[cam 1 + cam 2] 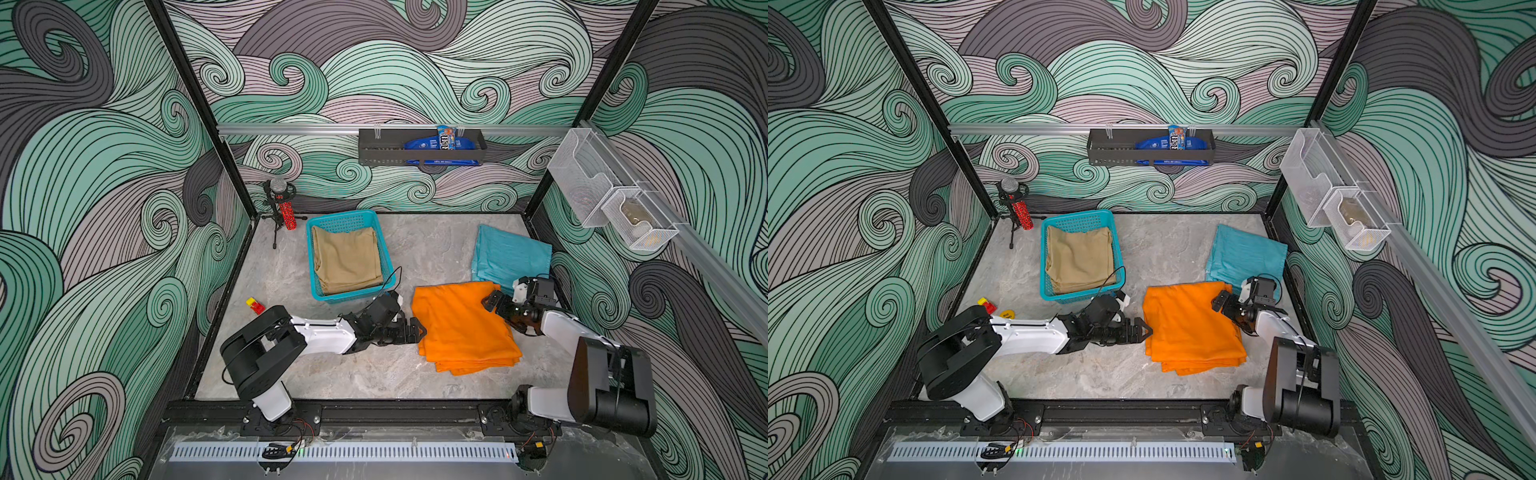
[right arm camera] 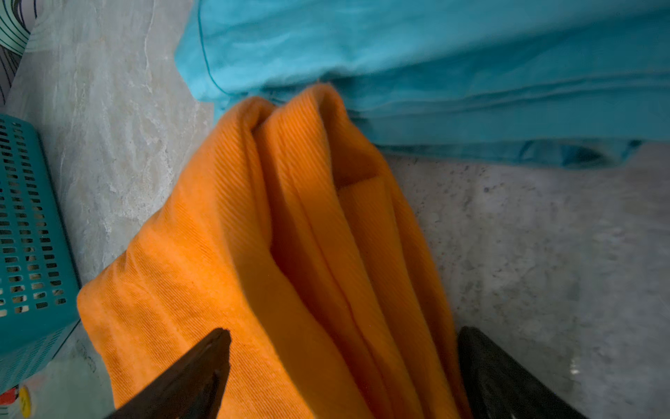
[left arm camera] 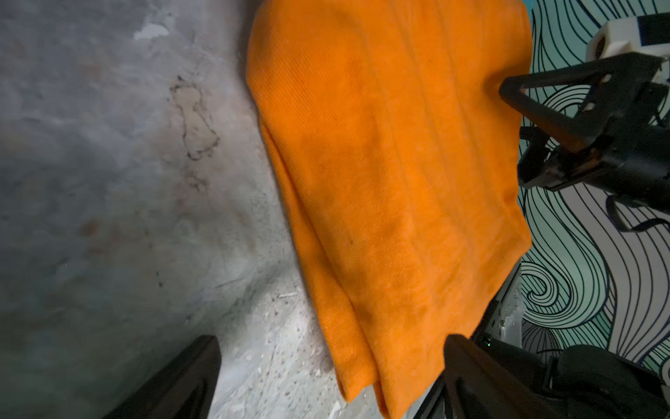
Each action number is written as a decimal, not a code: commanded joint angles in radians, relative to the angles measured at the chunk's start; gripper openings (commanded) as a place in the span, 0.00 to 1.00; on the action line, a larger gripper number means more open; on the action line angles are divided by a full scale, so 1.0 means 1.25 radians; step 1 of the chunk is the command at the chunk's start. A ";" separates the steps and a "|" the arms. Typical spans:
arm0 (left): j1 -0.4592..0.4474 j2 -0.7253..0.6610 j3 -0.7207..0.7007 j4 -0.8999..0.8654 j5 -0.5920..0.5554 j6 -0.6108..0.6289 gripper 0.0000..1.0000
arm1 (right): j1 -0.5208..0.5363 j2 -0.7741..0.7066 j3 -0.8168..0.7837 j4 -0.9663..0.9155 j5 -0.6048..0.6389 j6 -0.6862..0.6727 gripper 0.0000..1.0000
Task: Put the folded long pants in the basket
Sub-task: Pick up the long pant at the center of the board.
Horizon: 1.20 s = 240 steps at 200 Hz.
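Observation:
The cloth only just reaches between the open fingers of my left gripper. That gripper should push outward and deeper onto the edge of the orange pants by the basket.
The turquoise basket [image 1: 311, 262] [image 1: 1042, 262] stands at the back left with the khaki folded pants [image 1: 347, 259] [image 1: 1079, 257] inside. On the table lie the orange folded pants [image 1: 461, 328] [image 1: 1192, 328] and, behind them, the teal folded pants [image 1: 511, 255] [image 1: 1246, 255]. My left gripper [image 1: 417, 330] [image 3: 331, 348] is open, low at the orange pants' [image 3: 391, 181] left edge, one finger over the cloth. My right gripper [image 1: 492, 301] [image 2: 344, 337] is open and straddles the orange pants' [image 2: 253, 254] far right corner, next to the teal pants [image 2: 435, 72].
A microphone on a tripod [image 1: 282, 208] stands at the back left corner. A small red and yellow toy [image 1: 254, 305] lies by the left edge. A black wall tray [image 1: 419, 147] and white mesh bins [image 1: 615, 208] hang on the walls. The basket's slotted side [image 2: 29, 235] shows in the right wrist view.

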 commanded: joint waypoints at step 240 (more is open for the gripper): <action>-0.006 0.245 0.149 0.004 0.085 -0.003 0.31 | 0.148 0.052 -0.028 -0.016 0.042 0.011 0.50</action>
